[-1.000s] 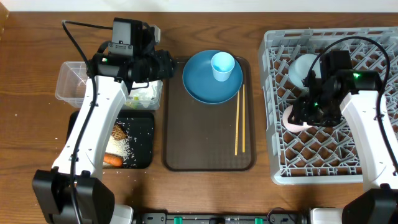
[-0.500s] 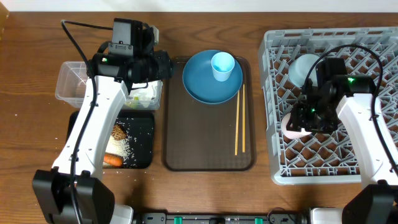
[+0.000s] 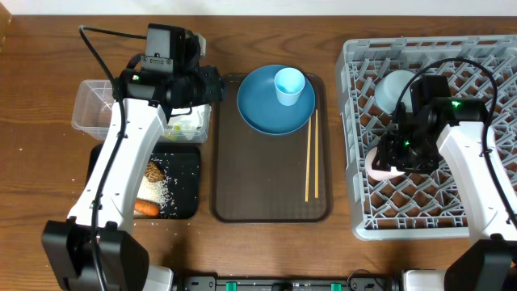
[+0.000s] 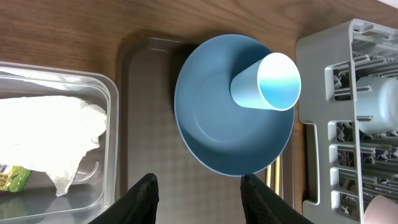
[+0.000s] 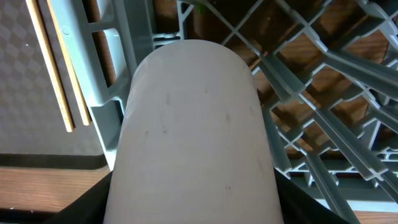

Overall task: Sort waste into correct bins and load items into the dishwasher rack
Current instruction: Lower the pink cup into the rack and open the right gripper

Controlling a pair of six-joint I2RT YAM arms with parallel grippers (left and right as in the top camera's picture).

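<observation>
An open gap inside the rack's tray-side is below the robot's right gripper, so next the right gripper should lower the white-pink cup between that side and the wires of the rack and let it go.
My right gripper (image 5: 196, 208) is shut on the white-pink cup (image 5: 196, 130), which lies on its side over the left part of the dishwasher rack (image 3: 485, 218). From overhead the cup (image 3: 376, 166) pokes out under that gripper (image 3: 389, 160). An upturned light-blue cup (image 3: 396, 87) sits in the rack behind it. My left gripper (image 4: 202, 193) hangs open and empty over the brown tray (image 4: 149, 112), beside the clear tub (image 4: 93, 180). The dark-blue plate (image 4: 211, 118) carries another, upright light-blue cup (image 4: 267, 84). The chopsticks (image 3: 310, 153) lie on the tray's right side.
White paper (image 4: 50, 134) and a yellow-green wrapper (image 4: 12, 179) fill the clear tub. The black tray (image 3: 184, 182) holds rice crumbs (image 3: 157, 192), a carrot piece (image 3: 146, 208) and a brown lump (image 3: 153, 171). The left arm (image 3: 121, 153) stretches over both bins.
My right gripper has shifted a little toward the rack's front left with the white-pink cup in it. The left arm has stayed put.
</observation>
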